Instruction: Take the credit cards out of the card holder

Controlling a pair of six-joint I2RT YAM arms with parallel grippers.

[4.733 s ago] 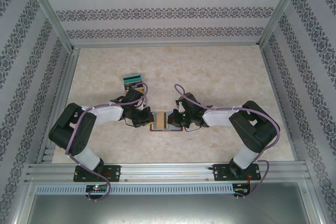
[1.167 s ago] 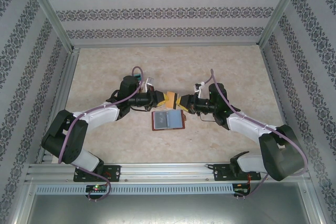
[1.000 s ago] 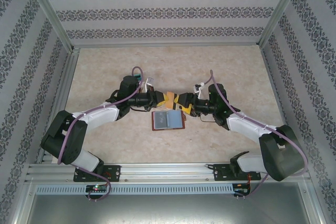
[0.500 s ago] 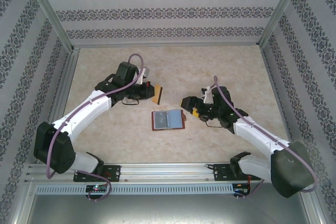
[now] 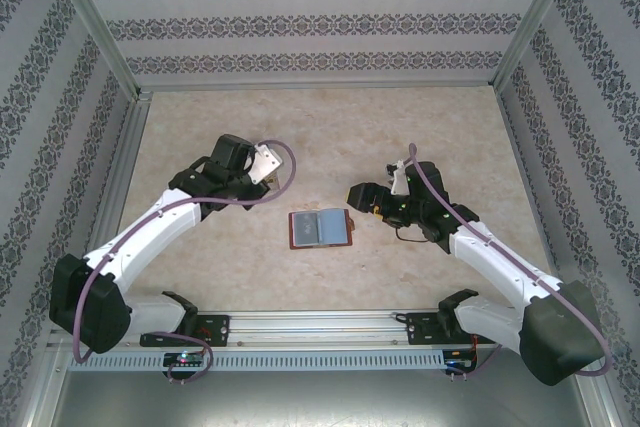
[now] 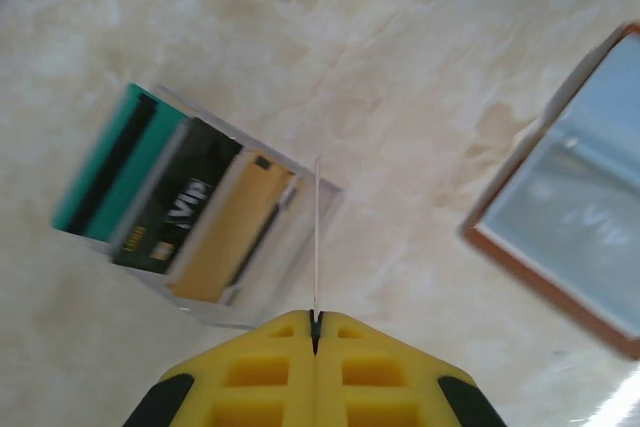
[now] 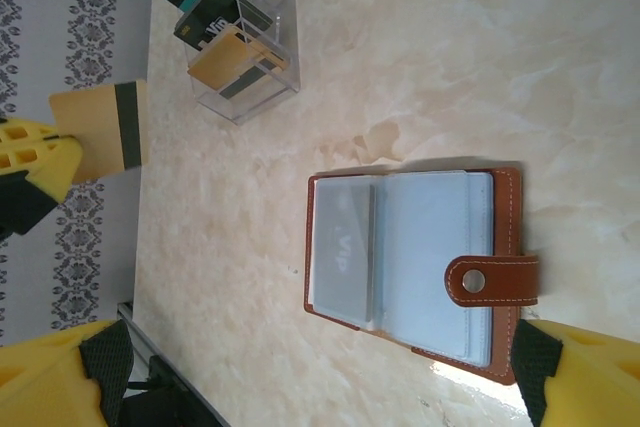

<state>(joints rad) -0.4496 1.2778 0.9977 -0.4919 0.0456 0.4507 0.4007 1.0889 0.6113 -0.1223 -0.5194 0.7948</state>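
Note:
My left gripper is above the tan cards in the clear box, so it should turn, lower to them and release its tan-yellow card.
The brown card holder (image 5: 346, 228) lies open on the table, its blue-grey sleeves (image 7: 430, 247) facing up and its snap tab (image 7: 490, 280) on the right. One card marked VIP (image 7: 340, 247) shows through the left sleeve. My left gripper (image 6: 315, 319) is shut on a tan-yellow credit card (image 7: 100, 132) with a black stripe. The left wrist view shows this card edge-on (image 6: 316, 237), up in the air beside the clear box (image 6: 300, 237). My right gripper (image 7: 320, 372) hangs open just right of the holder, with nothing between its fingers (image 7: 590, 377).
The clear plastic box (image 7: 265, 97) stands up-left of the holder with teal (image 6: 115, 162), black VIP (image 6: 180, 207) and tan (image 6: 225, 232) cards upright in it. The left arm (image 5: 160, 217) covers that box from above. Aluminium rails and patterned walls ring the marble table (image 5: 430, 127).
The grippers met above the holder with the tan card between them. The left then swung back left with it toward the clear box, and the right, now open, drew away to the right.

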